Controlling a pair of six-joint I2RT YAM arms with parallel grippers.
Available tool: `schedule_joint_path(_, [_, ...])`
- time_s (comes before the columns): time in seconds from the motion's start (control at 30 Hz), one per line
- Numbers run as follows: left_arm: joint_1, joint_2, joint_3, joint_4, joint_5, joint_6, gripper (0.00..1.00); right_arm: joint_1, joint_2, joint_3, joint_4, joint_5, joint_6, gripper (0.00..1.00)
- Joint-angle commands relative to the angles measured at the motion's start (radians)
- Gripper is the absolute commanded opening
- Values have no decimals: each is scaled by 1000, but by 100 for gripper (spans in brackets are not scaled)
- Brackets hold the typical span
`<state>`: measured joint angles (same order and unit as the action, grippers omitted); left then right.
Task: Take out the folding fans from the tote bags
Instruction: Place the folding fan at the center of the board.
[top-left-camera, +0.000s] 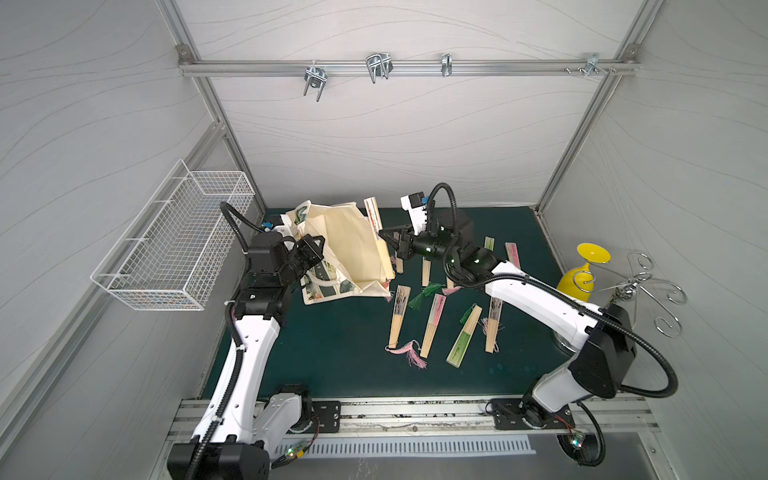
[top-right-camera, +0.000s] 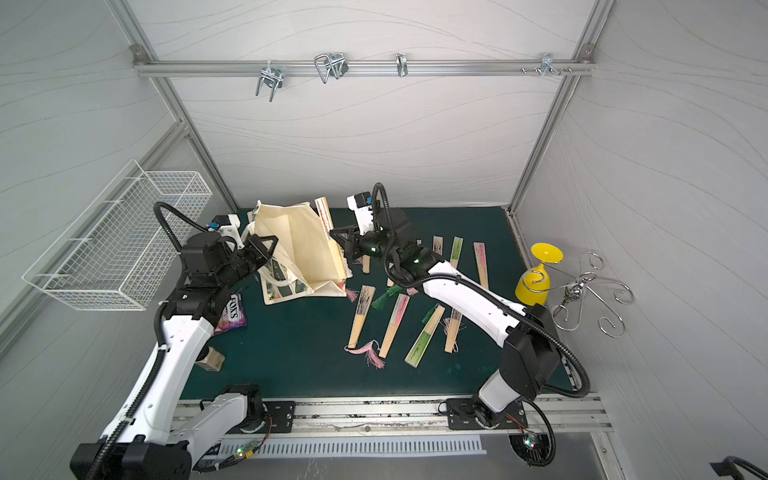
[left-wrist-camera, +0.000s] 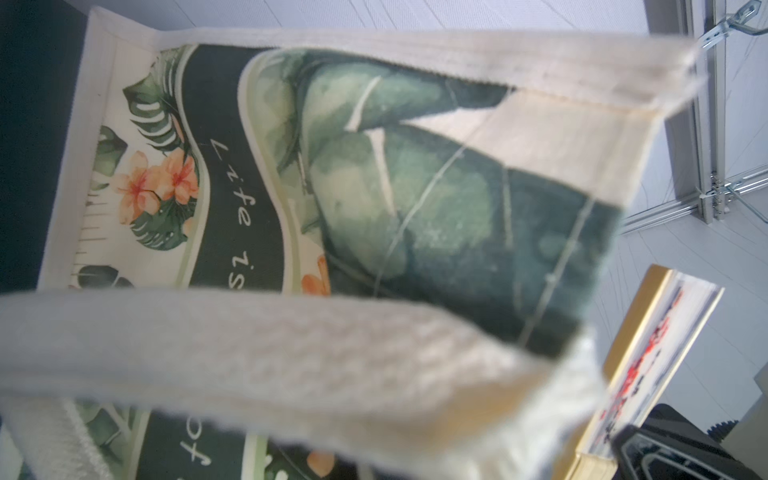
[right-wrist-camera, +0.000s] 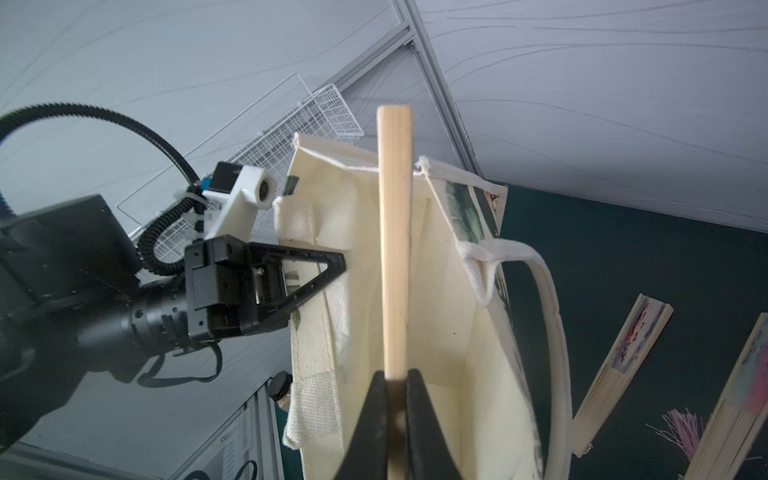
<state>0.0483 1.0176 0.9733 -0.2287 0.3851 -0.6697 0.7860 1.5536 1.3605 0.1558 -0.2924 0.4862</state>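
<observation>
Next, my left gripper carries the bag's held cloth outward to the mat's far edge and releases it there, since that edge lies outward of the gripper.
The cream tote bag (top-left-camera: 353, 249) (top-right-camera: 303, 249) lies tipped on the green mat, its leaf-printed side (left-wrist-camera: 415, 187) facing my left wrist camera. My left gripper (top-left-camera: 318, 245) (right-wrist-camera: 338, 266) is shut on the bag's cloth by a handle. A blurred cream strap (left-wrist-camera: 291, 353) hides its jaws in the left wrist view. My right gripper (top-left-camera: 384, 237) (right-wrist-camera: 396, 382) is shut on a folding fan (top-left-camera: 372, 212) (right-wrist-camera: 395, 249). That fan stands up at the bag's open mouth (right-wrist-camera: 440, 311). Several more fans (top-left-camera: 399, 311) (top-left-camera: 432, 324) (top-left-camera: 465, 336) lie on the mat to the right.
A white wire basket (top-left-camera: 174, 245) hangs on the left wall. A yellow goblet (top-left-camera: 582, 274) and a metal wire stand (top-left-camera: 640, 291) are at the right edge. A pink snack packet (top-right-camera: 232, 318) and a small bottle (top-right-camera: 212, 359) lie by the left arm.
</observation>
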Motion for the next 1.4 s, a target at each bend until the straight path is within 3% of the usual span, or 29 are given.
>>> schedule_joint_path(0.0, [35,52,64,88,130,-41,0,-51,-27,32,67,-69,120,0])
schedule_joint_path(0.17, [84,169,148,63,225,-6,0,-142,-35,31,134,-110,226,0])
schedule_joint_path(0.3, [124,283,230,40,331,9,0,-185,-72,14,115,-101,231,0])
schedule_joint_path(0.43, [133,386,330,-60,369,100,0,-215,-112,-39,102,-97,252,0])
schedule_joint_path(0.63, [138,498,446,-175,322,224,0,-233,-156,-122,89,-70,283,0])
schedule_joint_path(0.9, [141,689,628,-245,371,306,0,-234,-179,-201,77,-63,301,0])
schedule_joint_path(1.1, [141,789,791,-397,311,425,0,-232,-172,-268,114,-84,361,0])
schedule_joint_path(1.37, [143,876,975,-652,143,601,19,-203,-148,-317,124,-84,376,0])
